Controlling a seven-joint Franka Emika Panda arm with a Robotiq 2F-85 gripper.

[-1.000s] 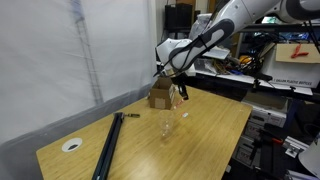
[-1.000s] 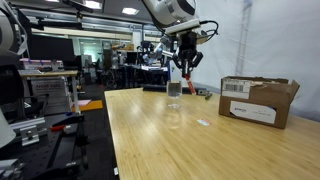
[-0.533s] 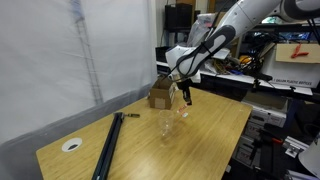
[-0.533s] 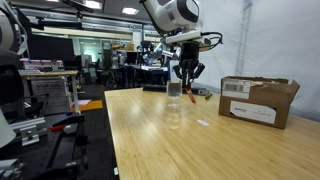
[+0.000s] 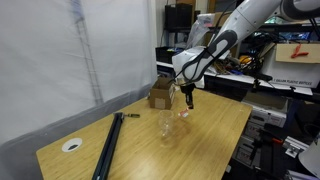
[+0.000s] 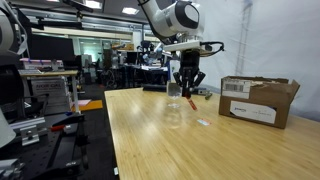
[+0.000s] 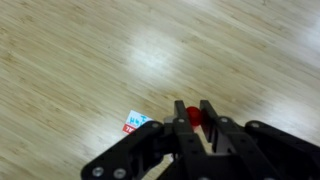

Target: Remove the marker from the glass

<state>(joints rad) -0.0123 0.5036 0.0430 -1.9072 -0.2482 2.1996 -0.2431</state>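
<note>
I will next lower the marker, outside the glass, toward the table [image 5: 191, 110] [image 7: 189, 106] by the printed label, then open my gripper.
My gripper [image 5: 186, 92] is shut on the marker [image 5: 187, 101], which hangs down from the jaws above the wooden table. In an exterior view the gripper [image 6: 188, 86] holds the marker [image 6: 190, 97] just beside the clear glass [image 6: 174, 92], outside it. The glass [image 5: 166, 125] is faint and stands upright on the table. In the wrist view the jaws [image 7: 193, 118] close on the marker's red end [image 7: 192, 112]; the rest of the marker is hidden behind the fingers.
A brown cardboard box [image 5: 160, 93] [image 6: 258, 100] sits at the table's far end. A long black rod [image 5: 108, 145] and a white grommet hole [image 5: 72, 144] lie near one corner. A small printed label [image 7: 133, 123] [image 6: 203, 123] lies on the table.
My gripper has moved down and a little sideways away from the glass, carrying the marker with it. The glass has stayed in place.
</note>
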